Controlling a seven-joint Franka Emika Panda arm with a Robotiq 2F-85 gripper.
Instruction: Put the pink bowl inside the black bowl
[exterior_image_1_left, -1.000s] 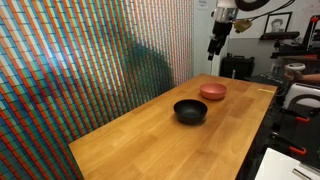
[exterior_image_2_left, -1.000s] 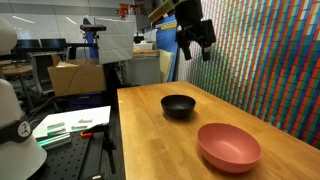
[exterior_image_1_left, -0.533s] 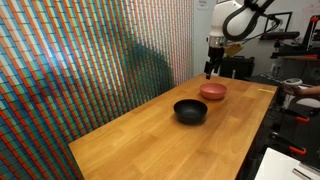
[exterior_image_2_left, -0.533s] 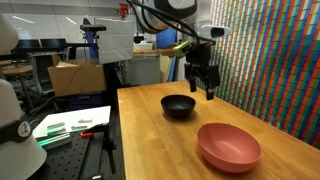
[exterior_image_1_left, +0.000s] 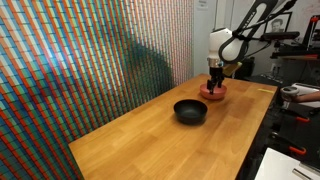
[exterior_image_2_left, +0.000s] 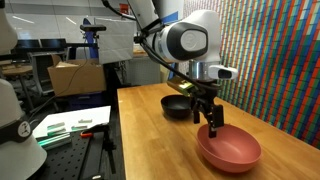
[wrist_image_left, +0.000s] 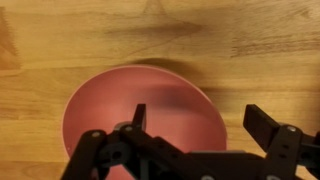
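I need to move my gripper down next and a little toward the black bowl, onto the pink bowl's rim (exterior_image_1_left: 214, 84) on that side, because its open fingers are already on both sides of the rim.
The pink bowl (exterior_image_2_left: 232, 150) is a shallow salmon-pink bowl on the wooden table, also seen in an exterior view (exterior_image_1_left: 213, 92) and in the wrist view (wrist_image_left: 130, 115). The black bowl (exterior_image_2_left: 177, 106) is glossy and sits apart from it, nearer the table's middle (exterior_image_1_left: 190, 111). My gripper (exterior_image_2_left: 211, 124) is open and hangs just above the pink bowl's rim (exterior_image_1_left: 214, 84). In the wrist view (wrist_image_left: 197, 118) one finger is over the bowl's inside and the other over the bare wood beside the rim. It holds nothing.
The wooden table (exterior_image_1_left: 140, 140) runs along a colourful patterned wall (exterior_image_1_left: 90, 60). Beyond the table's edge are a desk with papers (exterior_image_2_left: 70, 125), a cardboard box (exterior_image_2_left: 75, 75) and lab equipment (exterior_image_1_left: 290, 100).
The arm has swung down from high above the table, to just above the pink bowl's rim. The jaws stayed open. Both bowls are unmoved.
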